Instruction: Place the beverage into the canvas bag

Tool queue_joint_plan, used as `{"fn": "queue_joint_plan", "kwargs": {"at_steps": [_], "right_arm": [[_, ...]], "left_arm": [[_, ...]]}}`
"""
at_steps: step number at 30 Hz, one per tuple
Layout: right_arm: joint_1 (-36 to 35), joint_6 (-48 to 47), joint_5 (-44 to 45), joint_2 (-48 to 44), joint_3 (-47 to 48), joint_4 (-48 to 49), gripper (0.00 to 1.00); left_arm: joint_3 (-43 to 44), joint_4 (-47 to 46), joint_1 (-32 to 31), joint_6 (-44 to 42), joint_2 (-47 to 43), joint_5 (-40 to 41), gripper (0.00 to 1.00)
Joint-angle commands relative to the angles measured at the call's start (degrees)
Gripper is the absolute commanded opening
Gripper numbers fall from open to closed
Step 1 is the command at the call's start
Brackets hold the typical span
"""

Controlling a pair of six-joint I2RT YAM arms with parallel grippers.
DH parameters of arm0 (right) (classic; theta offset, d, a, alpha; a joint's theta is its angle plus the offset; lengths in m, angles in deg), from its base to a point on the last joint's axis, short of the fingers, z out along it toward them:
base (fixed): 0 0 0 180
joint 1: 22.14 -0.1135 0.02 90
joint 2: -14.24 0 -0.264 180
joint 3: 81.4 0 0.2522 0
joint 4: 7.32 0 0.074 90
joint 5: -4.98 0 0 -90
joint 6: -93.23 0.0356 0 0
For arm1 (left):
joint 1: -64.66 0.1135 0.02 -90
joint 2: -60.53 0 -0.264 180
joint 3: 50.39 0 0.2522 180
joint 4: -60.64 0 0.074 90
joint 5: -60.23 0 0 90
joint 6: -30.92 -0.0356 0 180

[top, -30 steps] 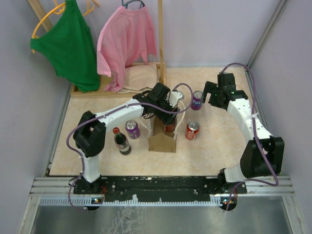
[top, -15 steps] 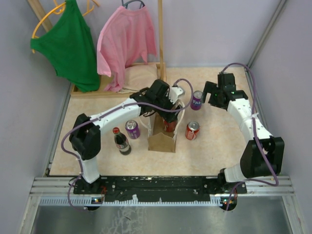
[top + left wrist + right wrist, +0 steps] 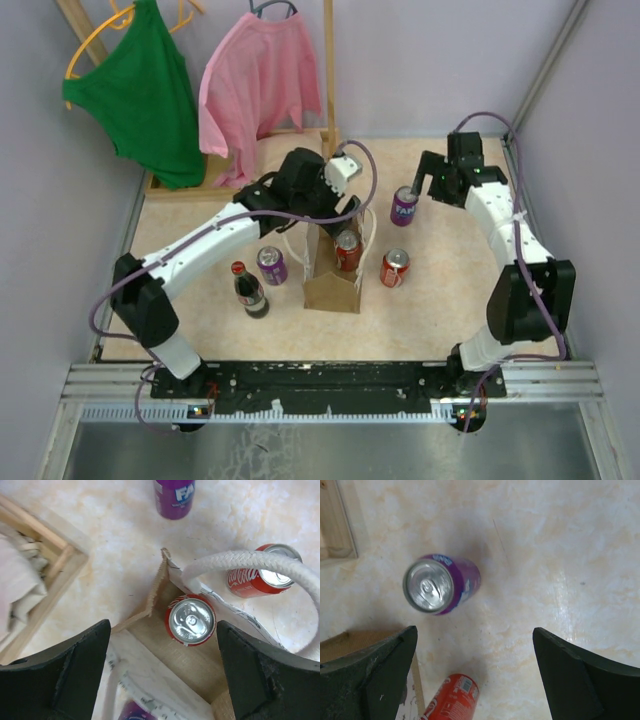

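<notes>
The purple can stands below my right gripper and to its left in the top view. My right gripper will next move down and across onto the purple can's upper end (image 3: 406, 194) (image 3: 430, 586).
The canvas bag (image 3: 331, 288) stands upright mid-table, tan-brown with white rope handles (image 3: 250, 560). A red cola can (image 3: 347, 249) stands inside it, its silver top seen from above in the left wrist view (image 3: 191, 620). My left gripper (image 3: 338, 212) hovers above the bag's mouth, open and empty (image 3: 162, 675), apart from the can. My right gripper (image 3: 425, 190) is open and empty (image 3: 475, 675), above and just right of a purple can (image 3: 404, 205), which stands upright (image 3: 440, 585).
A second red can (image 3: 394, 267) stands right of the bag (image 3: 452, 700). Another purple can (image 3: 272, 265) and a cola bottle (image 3: 247, 288) stand to its left. A wooden rack base (image 3: 180, 185) with green and pink shirts and a beige cloth is at the back left.
My left gripper has let go of the red can inside the bag and has risen and pulled back. My right gripper has shifted slightly toward the purple can.
</notes>
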Motion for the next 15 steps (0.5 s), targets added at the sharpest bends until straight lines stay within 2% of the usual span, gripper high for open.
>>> {"fn": "queue_joint_plan", "kwargs": {"at_steps": [1,4,9,15], "right_arm": [[0.51,-2.28,-2.40,5.04,10.36,-0.33,0.97],[0.22,-2.63,-3.76,10.89,18.10,-2.58,0.94],[-2.99,-4.57,-1.95,20.89,30.96,-9.89,0.94],[-4.63,-5.30,-0.05,30.43,41.89,-19.16,0.95]], "left_arm": [[-1.44,-0.66,2.83,0.14,-6.69,1.62,0.92],[-2.47,0.46,6.56,1.50,-9.22,0.22,0.92],[-5.84,1.75,16.31,4.59,-12.13,-3.31,0.91],[-11.23,1.24,21.12,4.85,-17.12,-3.37,0.91]]}}
